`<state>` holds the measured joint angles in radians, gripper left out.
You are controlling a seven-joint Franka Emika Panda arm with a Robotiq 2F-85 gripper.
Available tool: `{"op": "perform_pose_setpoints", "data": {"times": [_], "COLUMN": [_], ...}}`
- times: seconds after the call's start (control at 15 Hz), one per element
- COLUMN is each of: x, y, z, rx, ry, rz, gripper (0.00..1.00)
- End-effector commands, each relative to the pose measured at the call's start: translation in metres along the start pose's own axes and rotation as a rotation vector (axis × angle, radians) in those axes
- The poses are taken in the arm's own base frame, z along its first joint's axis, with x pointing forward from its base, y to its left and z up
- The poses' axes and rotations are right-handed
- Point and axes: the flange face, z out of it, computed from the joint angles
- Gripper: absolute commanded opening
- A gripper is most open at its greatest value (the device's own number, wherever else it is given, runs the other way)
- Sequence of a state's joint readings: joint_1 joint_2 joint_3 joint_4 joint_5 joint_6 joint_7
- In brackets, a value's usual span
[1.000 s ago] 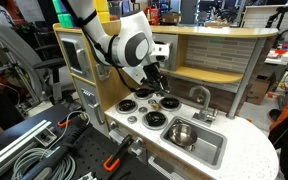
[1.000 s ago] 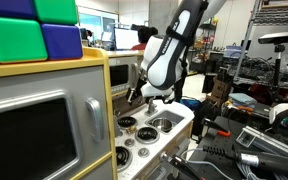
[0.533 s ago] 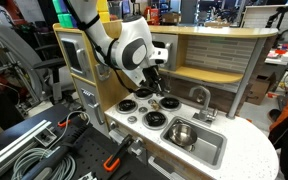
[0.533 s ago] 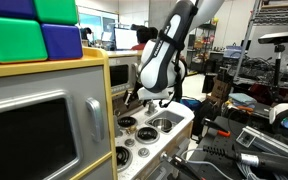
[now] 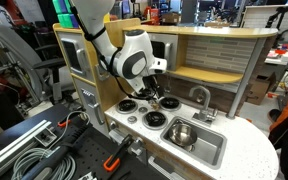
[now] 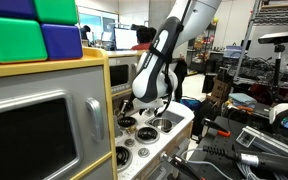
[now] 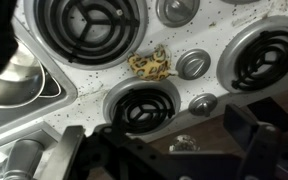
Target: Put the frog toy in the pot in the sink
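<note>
The frog toy beside the silver knob comes between my open gripper's fingers next as they go down around it. It lies on the white speckled counter below them.
The frog toy (image 7: pixel 149 65) is a small yellowish-tan lump lying on the white speckled counter between the black-and-white burners, seen in the wrist view. My gripper (image 7: pixel 179 150) is open and empty, and its dark fingers hang above the stove top just short of the toy. In both exterior views the gripper (image 5: pixel 150 97) (image 6: pixel 150 104) is low over the burners. The shiny silver pot (image 5: pixel 181 133) stands in the grey sink (image 5: pixel 209 152), to one side of the stove and apart from the gripper.
Several burners (image 7: pixel 84 20) and silver knobs (image 7: pixel 194 63) surround the toy. A faucet (image 5: pixel 199 97) stands behind the sink. The wooden back shelf (image 5: pixel 214 62) rises behind the counter. A toy microwave (image 6: pixel 29 130) with coloured blocks (image 6: pixel 34 35) on top fills the near side.
The arm has swung and come down towards the stove top, bringing the gripper closer to the burners. The pot and the sink have not moved.
</note>
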<state>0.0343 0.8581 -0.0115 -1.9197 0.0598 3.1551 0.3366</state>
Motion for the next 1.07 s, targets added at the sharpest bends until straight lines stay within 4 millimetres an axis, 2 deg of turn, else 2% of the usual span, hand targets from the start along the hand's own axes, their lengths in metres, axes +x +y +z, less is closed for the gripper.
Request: {"op": "perform_pose_setpoints", "data": {"times": [0.0,0.47,1.0], "x": [0.008,0.008,0.018], "y": [-0.011,-0.026,-0.015], "z": [0.034,0.07,0.084], "rx": [0.011,-0.042,-0.132], "ry": [-0.002,-0.105,-0.179], "rz": [0.021,0.076,0.119], "gripper": [1.0,1.0,1.0]}}
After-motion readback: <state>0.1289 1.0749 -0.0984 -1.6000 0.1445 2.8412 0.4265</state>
